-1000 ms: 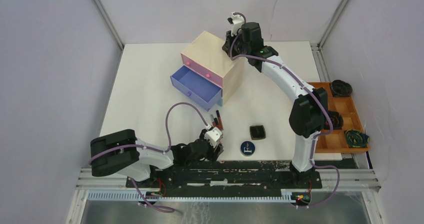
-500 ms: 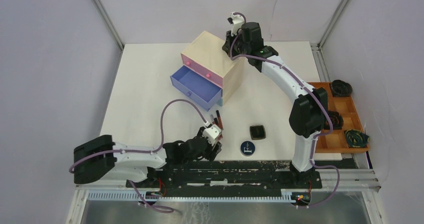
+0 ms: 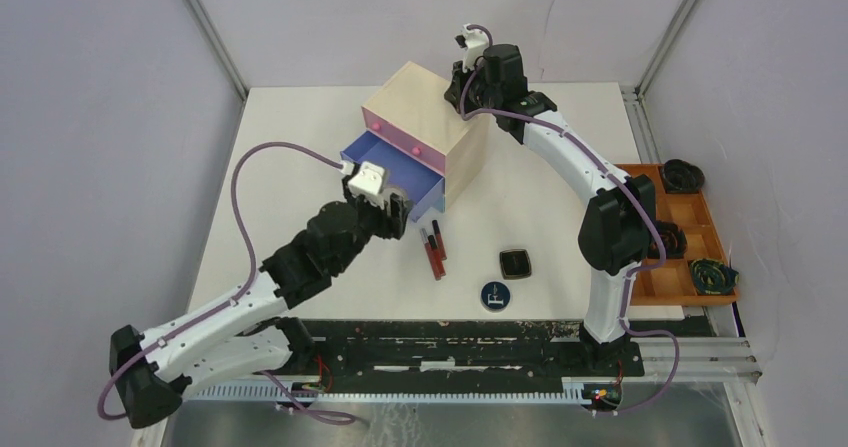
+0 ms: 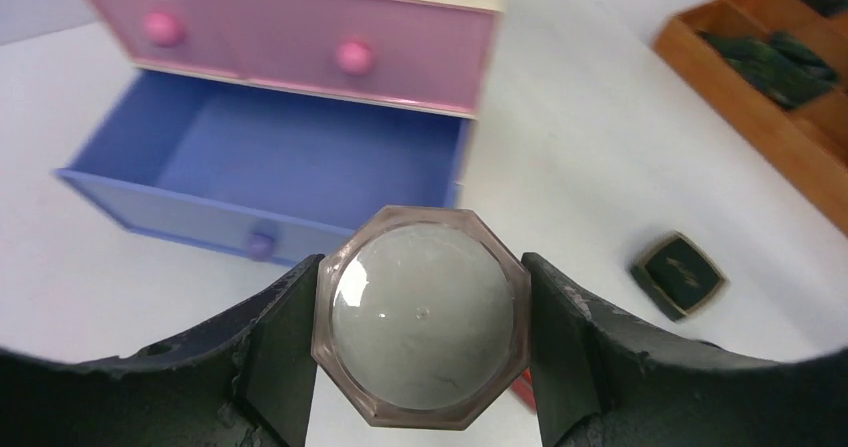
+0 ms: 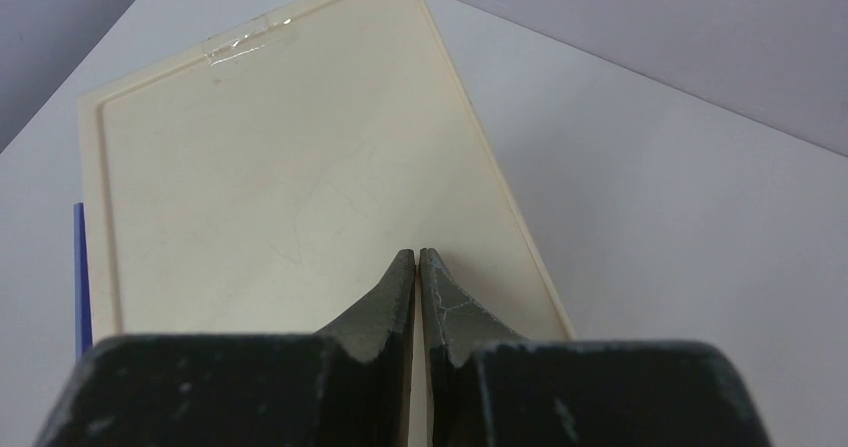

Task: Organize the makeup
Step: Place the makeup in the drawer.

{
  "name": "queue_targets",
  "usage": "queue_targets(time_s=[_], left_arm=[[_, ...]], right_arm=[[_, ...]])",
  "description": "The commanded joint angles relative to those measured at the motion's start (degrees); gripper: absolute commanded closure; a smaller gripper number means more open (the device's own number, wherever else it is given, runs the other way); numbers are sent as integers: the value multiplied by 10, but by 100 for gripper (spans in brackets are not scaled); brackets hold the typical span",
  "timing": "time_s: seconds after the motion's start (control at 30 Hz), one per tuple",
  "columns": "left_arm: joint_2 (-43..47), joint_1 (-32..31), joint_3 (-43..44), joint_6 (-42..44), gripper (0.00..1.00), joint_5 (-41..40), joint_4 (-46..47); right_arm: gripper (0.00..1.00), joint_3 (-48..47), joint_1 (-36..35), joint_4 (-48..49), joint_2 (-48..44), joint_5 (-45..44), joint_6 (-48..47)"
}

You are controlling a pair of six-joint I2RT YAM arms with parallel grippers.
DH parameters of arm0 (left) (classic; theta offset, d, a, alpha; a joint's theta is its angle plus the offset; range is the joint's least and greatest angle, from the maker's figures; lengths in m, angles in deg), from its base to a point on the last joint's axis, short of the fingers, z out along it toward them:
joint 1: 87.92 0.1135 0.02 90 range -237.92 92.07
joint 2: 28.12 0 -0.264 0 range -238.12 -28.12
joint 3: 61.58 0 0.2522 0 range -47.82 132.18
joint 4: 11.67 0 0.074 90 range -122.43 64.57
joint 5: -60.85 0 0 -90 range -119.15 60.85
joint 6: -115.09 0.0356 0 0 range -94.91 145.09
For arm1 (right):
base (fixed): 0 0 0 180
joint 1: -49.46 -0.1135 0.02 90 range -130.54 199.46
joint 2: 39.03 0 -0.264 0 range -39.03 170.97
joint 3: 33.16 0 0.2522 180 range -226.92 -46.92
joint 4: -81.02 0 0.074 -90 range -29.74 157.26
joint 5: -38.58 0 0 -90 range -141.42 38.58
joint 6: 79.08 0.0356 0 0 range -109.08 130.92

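I will move my left gripper outward next, over the open blue drawer's end (image 4: 185,152) farthest from the tubes, and lower it to release the jar (image 4: 420,317), because that end is empty.
My left gripper (image 3: 392,217) is shut on a pale octagonal jar (image 4: 420,317), held above the table just in front of the open blue drawer (image 4: 300,157). Both fingers (image 4: 285,352) press the jar's flat sides. On the table lie slim red and black tubes (image 3: 433,245), a black square compact (image 3: 516,263) and a round dark-blue compact (image 3: 493,294). The black compact (image 4: 680,275) also shows in the left wrist view. My right gripper (image 5: 417,257) is shut and empty, resting over the top of the beige box (image 5: 300,187).
The beige box (image 3: 425,112) has pink drawers above the open, empty blue drawer (image 3: 395,172). An orange-brown tray (image 3: 690,237) with dark coiled items stands at the right edge. The right arm arches over the table's right half.
The left arm has swung from the table's front edge up and back to the blue drawer, carrying the jar. The right arm has not moved.
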Motion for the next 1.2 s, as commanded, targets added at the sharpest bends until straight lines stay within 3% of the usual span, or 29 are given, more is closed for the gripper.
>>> queue_targets(time_s=[0.0, 0.2, 0.5, 0.7, 0.9, 1.17], left_arm=[[-23, 128, 24, 58, 97, 85, 19], [-117, 215, 64, 77, 97, 159, 77], [-194, 255, 119, 108, 97, 186, 129], [-204, 268, 103, 141, 97, 178, 189], [-213, 276, 36, 157, 97, 181, 318], [-260, 297, 15, 149, 97, 187, 373]], right_arm=[[89, 75, 19, -276, 80, -40, -14], [89, 77, 18, -274, 78, -39, -15], [89, 84, 18, -274, 75, -41, -20], [89, 83, 18, -273, 75, -39, -19], [89, 78, 18, -277, 78, -39, -20], [89, 75, 19, -279, 80, -40, -23]])
